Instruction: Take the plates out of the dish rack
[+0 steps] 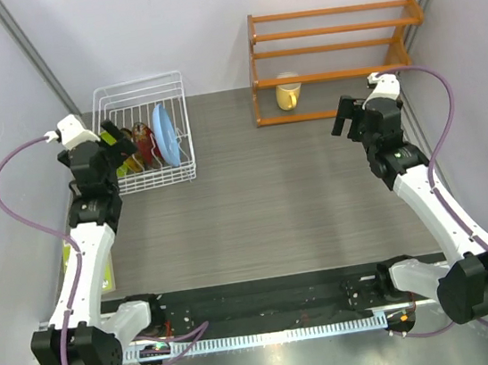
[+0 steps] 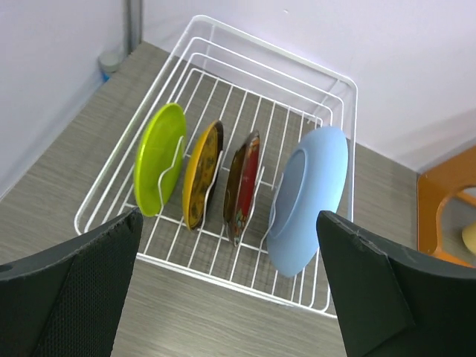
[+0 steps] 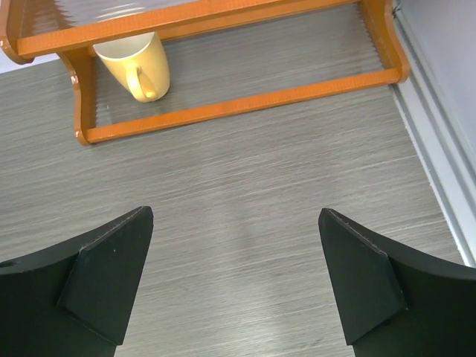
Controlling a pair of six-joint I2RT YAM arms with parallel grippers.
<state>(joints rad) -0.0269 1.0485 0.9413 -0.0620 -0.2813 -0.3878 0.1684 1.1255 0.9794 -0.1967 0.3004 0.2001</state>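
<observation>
The light blue plate's upper rim (image 1: 165, 133) stands clear below my left gripper, to its right in the top view. I should move my left gripper down across the rack (image 1: 136, 83) onto it next.
The white wire dish rack (image 1: 136, 83) stands at the back left and fills the left wrist view (image 2: 275, 53). Four plates stand upright between its prongs: lime green (image 2: 158, 158), amber-yellow (image 2: 202, 173), dark red patterned (image 2: 244, 184) and the larger light blue one (image 2: 309, 197), which also shows in the top view (image 1: 164, 134). My left gripper (image 1: 122, 144) is open and empty, above the rack's near left edge (image 2: 229, 216). My right gripper (image 1: 344, 120) is open and empty over bare table, in front of the shelf (image 3: 235, 212).
An orange wooden slatted shelf (image 1: 334, 45) stands at the back right with a yellow mug (image 1: 287, 94) on its lowest level; both also show in the right wrist view, the shelf (image 3: 245, 104) and the mug (image 3: 137, 63). Grey walls close both sides.
</observation>
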